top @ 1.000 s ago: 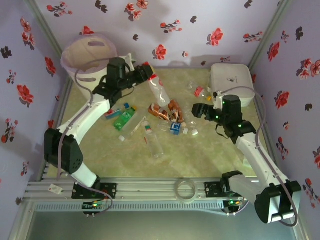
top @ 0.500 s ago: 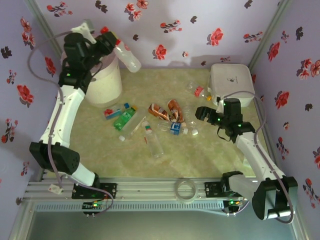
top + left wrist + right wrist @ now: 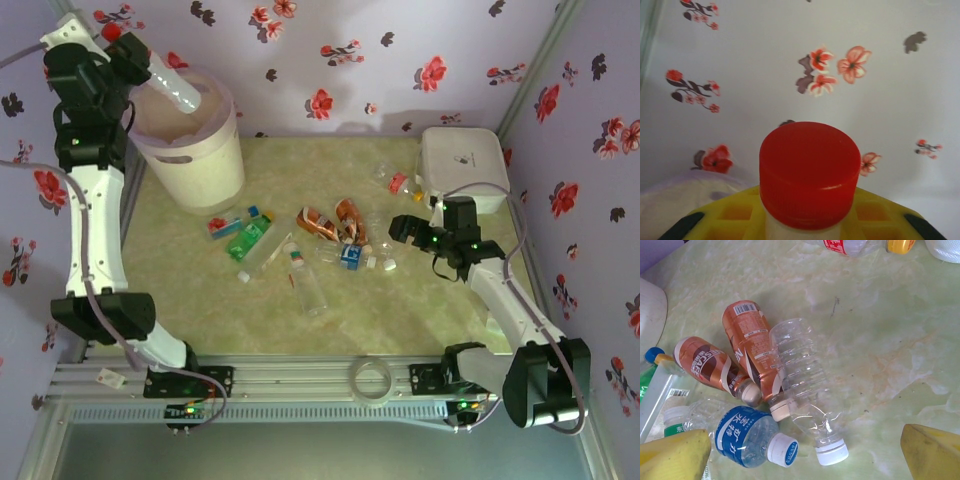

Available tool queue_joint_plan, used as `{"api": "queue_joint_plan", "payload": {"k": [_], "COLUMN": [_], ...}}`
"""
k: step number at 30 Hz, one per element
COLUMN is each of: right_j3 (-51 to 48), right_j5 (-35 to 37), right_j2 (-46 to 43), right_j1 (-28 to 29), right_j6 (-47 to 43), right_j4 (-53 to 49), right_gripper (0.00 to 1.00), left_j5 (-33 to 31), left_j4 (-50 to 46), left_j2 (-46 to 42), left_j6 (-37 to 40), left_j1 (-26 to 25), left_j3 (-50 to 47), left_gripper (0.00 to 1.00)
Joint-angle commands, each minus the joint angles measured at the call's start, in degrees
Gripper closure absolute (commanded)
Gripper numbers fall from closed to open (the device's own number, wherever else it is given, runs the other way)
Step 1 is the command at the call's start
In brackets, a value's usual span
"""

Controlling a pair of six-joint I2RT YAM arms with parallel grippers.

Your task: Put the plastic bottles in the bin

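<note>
I will tip my left gripper downward next and then lower the bottle into the bin, since the bin's opening is below the slanting bottle.
High at the back left, my left gripper [image 3: 125, 50] is shut on the neck of a milky-white bottle [image 3: 172, 84]. The bottle's body slants down over the mouth of the cream-white bin [image 3: 195, 160]. The left wrist view has its red cap [image 3: 810, 167] standing up between my yellow fingers [image 3: 725, 217]. My right gripper [image 3: 400, 228] hangs open over the pile of bottles in the middle of the table. Below its spread fingertips [image 3: 675, 455] lie a clear white-capped bottle [image 3: 807, 385], a blue-labelled one [image 3: 742, 435] and two orange-brown ones [image 3: 747, 335], [image 3: 702, 365].
A flat white lidded box [image 3: 462, 160] sits at the back right, with a red-labelled bottle [image 3: 398, 182] beside it. A green bottle [image 3: 246, 240] and other clear ones lie left of the pile. A tape roll [image 3: 371, 381] rests on the front rail. Flowered walls enclose the table.
My left arm has swung up and to the left, carrying the red-capped bottle from above the pile to over the bin. The right arm has hardly moved and stays open.
</note>
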Motion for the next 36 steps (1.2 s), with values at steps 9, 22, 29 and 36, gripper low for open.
{"api": "queue_joint_plan", "payload": {"k": [9, 22, 29, 36], "right_j3": [-1.0, -1.86, -2.24, -2.03], "right_j5": [2.25, 2.89, 3.19, 3.63], "right_j2": [-0.9, -0.53, -0.64, -0.95], "right_j1": [-0.45, -0.47, -0.51, -0.47], "right_j6": [-0.67, -1.29, -0.95, -0.98], "right_j4": [-1.24, -1.21, -0.83, -1.11], "right_gripper": [0.02, 0.02, 0.02, 0.02], "left_j5": [-6.85, -4.3, -2.06, -0.3], "left_j4": [-29.86, -35.11, -36.5, -38.2], "left_j2": [29.68, 38.48, 42.39, 44.88], "left_j6": [14.03, 17.64, 18.31, 18.78], "left_j1": [0.92, 1.07, 1.09, 1.07], "left_j3": [35.79, 31.83, 30.84, 28.41], "left_gripper": [1.0, 1.0, 1.0, 1.0]}}
